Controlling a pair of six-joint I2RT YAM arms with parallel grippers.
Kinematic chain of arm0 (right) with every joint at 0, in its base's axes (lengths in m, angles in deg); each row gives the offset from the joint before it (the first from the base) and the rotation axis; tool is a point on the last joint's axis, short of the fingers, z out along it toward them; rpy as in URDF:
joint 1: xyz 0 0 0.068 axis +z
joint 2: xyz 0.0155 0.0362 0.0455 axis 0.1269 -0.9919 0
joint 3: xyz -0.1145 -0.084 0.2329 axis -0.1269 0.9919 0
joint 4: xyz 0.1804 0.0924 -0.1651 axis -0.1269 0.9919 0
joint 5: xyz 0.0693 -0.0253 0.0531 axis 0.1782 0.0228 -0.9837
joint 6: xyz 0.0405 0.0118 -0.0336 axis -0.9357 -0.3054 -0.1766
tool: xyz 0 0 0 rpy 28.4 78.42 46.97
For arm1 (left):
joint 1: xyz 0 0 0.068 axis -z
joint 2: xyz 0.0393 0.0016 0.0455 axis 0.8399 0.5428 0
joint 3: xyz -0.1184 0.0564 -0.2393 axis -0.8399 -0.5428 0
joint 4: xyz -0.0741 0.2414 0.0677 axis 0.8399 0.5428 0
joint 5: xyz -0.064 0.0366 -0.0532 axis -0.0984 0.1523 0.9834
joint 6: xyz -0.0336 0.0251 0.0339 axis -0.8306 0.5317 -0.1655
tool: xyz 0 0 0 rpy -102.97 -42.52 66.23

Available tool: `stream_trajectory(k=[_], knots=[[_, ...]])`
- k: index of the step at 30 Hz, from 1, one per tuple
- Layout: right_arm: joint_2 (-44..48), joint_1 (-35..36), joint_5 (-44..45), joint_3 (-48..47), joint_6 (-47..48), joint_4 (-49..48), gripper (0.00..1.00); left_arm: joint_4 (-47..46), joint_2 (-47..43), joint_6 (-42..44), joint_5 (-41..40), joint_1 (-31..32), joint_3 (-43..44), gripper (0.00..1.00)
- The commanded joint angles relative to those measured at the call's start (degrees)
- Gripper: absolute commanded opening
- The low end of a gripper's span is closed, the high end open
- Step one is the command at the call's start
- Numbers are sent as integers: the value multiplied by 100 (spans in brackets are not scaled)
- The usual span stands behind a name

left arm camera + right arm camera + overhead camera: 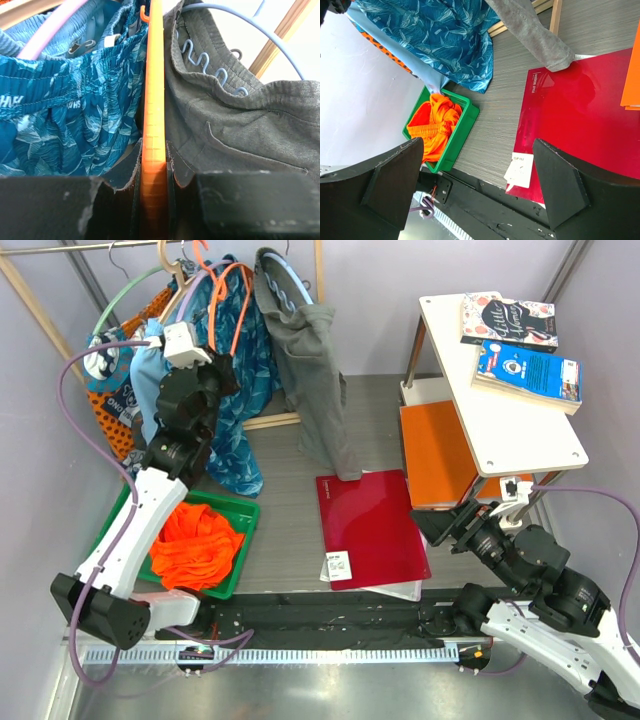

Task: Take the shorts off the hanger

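Note:
The orange shorts (pixel 195 545) are in the bin, so the robot's left gripper needs to gently move the orange bar slightly outward between the blue patterned shorts and grey shorts and let go of it.
The orange shorts (pixel 195 545) lie crumpled in a green bin (pixel 243 508) at the front left, off the hanger; they also show in the right wrist view (pixel 432 125). The thin orange hanger (pixel 237 302) hangs on the rack between blue patterned shorts and grey shorts. My left gripper (pixel 224 364) is raised to the rack and shut on the hanger's bar (pixel 154 100), which runs up between its jaws (pixel 153 190). My right gripper (pixel 440 525) is open and empty, raised above the table at the right (pixel 477 145), by the shelf.
Blue patterned shorts (pixel 65 115) and grey shorts (pixel 225 125) on a pale blue hanger (pixel 240 12) flank the orange hanger on the wooden rack (pixel 280 420). A red folder (pixel 370 530) lies mid-table. A white shelf (pixel 500 410) with books (pixel 525 370) stands right.

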Motion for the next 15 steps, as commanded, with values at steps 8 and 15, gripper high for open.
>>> stream_trajectory(k=[8, 15], knots=[[-137, -10, 39, -102, 12, -227, 95, -546, -153, 167, -227, -30, 310, 0], [-67, -10, 100, -59, 12, -201, 95, -581, 296, 211, -192, -47, 600, 0]])
